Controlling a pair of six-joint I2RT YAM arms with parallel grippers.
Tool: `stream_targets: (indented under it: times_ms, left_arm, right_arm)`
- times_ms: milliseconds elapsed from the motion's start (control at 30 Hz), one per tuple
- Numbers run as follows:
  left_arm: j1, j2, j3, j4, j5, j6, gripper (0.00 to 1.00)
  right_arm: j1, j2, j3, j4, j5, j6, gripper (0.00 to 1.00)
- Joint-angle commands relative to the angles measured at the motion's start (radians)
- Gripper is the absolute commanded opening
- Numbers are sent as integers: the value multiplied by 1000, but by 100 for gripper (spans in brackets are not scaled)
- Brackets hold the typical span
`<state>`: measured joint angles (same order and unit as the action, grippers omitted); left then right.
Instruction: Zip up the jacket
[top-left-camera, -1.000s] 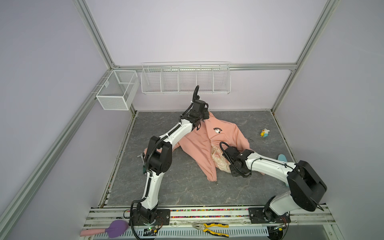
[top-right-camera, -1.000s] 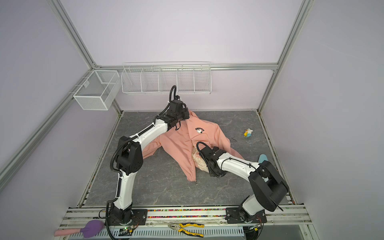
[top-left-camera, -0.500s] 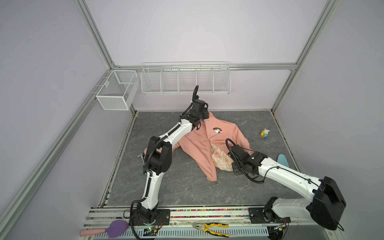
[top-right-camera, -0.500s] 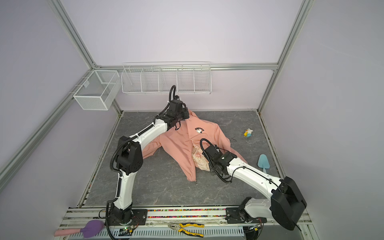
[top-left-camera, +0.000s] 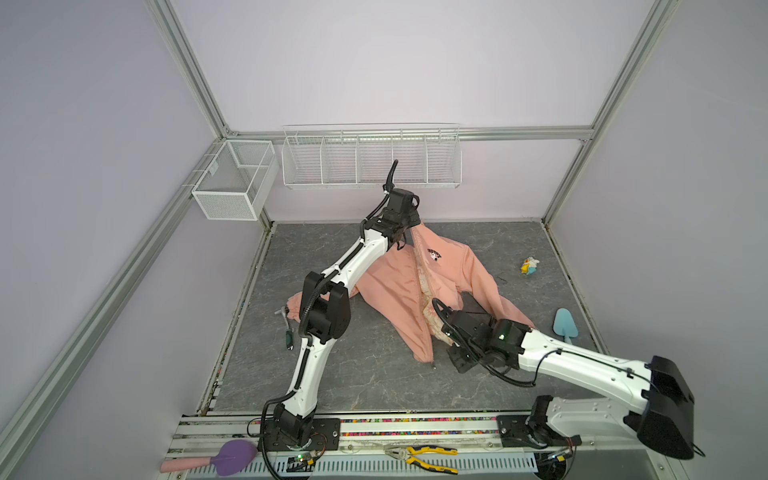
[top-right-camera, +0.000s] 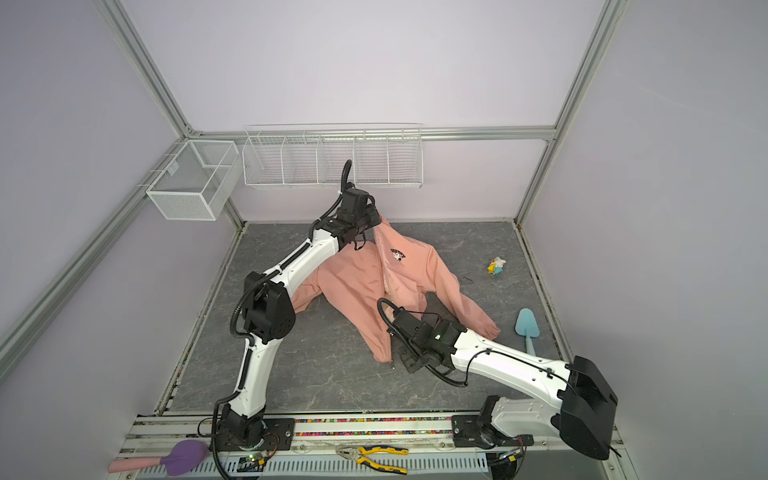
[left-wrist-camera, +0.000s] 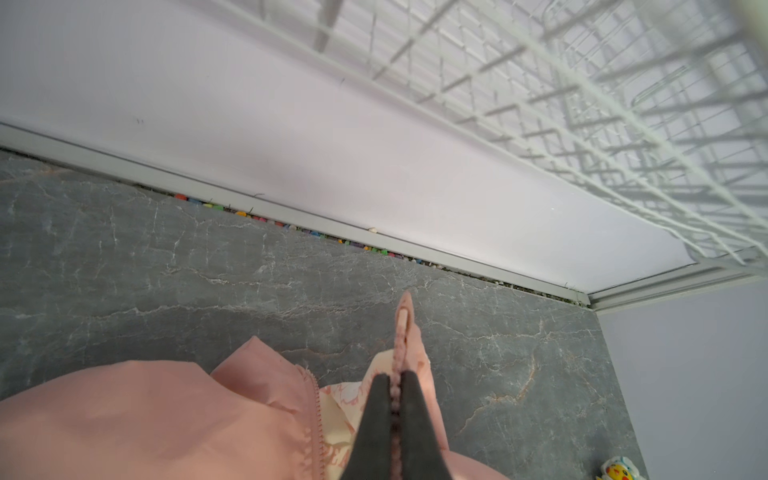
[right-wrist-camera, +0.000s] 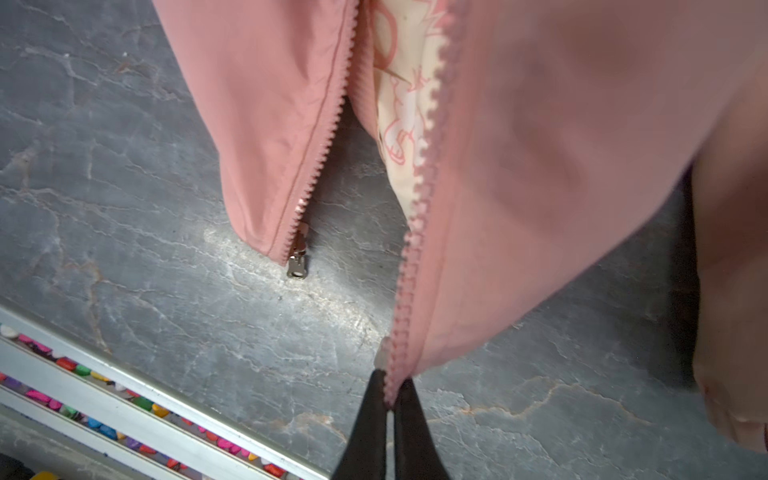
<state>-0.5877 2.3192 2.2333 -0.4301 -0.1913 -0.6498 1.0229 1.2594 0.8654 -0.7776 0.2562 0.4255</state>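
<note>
My left gripper will next go down toward the opposite panel's zipper edge (top-left-camera: 412, 249) (left-wrist-camera: 315, 404) and let go of the held edge, because cream lining shows in the gap beside the raised collar.
The salmon-pink jacket (top-left-camera: 395, 291) (top-right-camera: 353, 286) lies unzipped on the grey floor, its cream lining (right-wrist-camera: 399, 83) showing in the gap. My left gripper (left-wrist-camera: 395, 380) (top-left-camera: 411, 226) is shut on the zipper edge at the collar and holds it raised near the back wall. My right gripper (right-wrist-camera: 390, 388) (top-left-camera: 451, 347) is shut on the bottom end of one zipper tape, lifted off the floor. The metal zipper slider (right-wrist-camera: 297, 264) hangs at the bottom of the opposite panel, apart from the held end. A small cartoon patch (top-left-camera: 433, 254) shows on the chest.
A small yellow toy (top-left-camera: 530, 265) and a blue trowel (top-left-camera: 565, 328) lie to the right of the jacket. A hand tool (top-left-camera: 287, 328) lies by the left sleeve. Wire baskets (top-left-camera: 370, 162) (top-left-camera: 232, 183) hang on the back wall. Pliers (top-left-camera: 424, 455) rest on the front rail.
My right gripper has shut on the lower zipper end and drawn it toward the front rail, its arm swinging out to the right. The left arm has lifted the collar a little higher.
</note>
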Motion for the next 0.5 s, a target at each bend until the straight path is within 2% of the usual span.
stream_targets:
  times_ms: [0,433,467]
  left_arm:
    - [12,55,82,-91,-54,-43,0]
    - [13,129,98,-151,-62,-26,0]
    - [14,132,97,-154,-63,-22,11]
  right_arm:
    - [22,44,-5,18,-27,-9,7]
    - [25,187,-1,175,-106,41,7]
    - [26,201,2,181,-113,42,7]
